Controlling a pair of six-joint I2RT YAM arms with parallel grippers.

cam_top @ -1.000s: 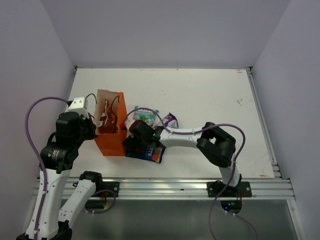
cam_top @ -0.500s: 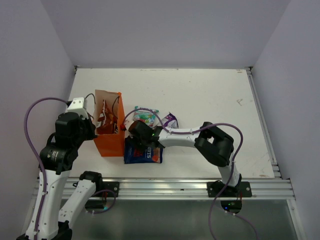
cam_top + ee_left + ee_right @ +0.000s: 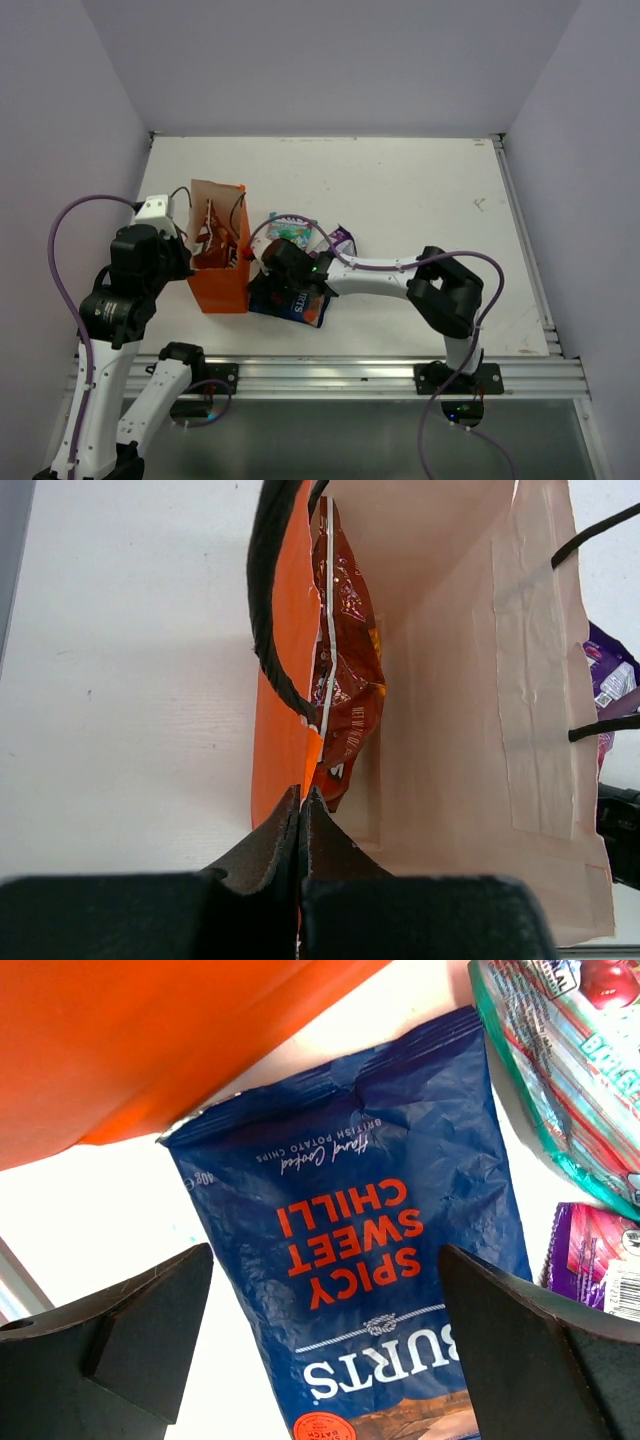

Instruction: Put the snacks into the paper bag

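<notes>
I need to move my right gripper down next and pinch the dark blue bag (image 3: 370, 1220) at its orange lettering (image 3: 340, 1238) below, because my spread fingers are already on both sides of that part of the bag.
The orange paper bag (image 3: 222, 288) stands upright at the table's left, with the red-orange Doritos bag (image 3: 212, 238) inside it against the left wall (image 3: 345, 660). My left gripper (image 3: 300, 802) is shut on the bag's left rim (image 3: 275, 770). The dark blue bag (image 3: 292, 302) lies flat just right of the paper bag. My right gripper (image 3: 325, 1265) is open, its fingers spread wide above the blue bag (image 3: 370, 1220), empty. The green-white-pink sweets packet (image 3: 293, 231) and the purple packet (image 3: 342, 240) lie behind it.
The paper bag's black cord handles (image 3: 268, 600) hang over its mouth. The right arm stretches low across the table from its base (image 3: 450, 375). The table's near rail (image 3: 330, 375) runs just below the blue bag.
The right arm's elbow has swung to the right and the blue bag under its gripper has turned slightly. The left gripper and the paper bag have stayed put.
</notes>
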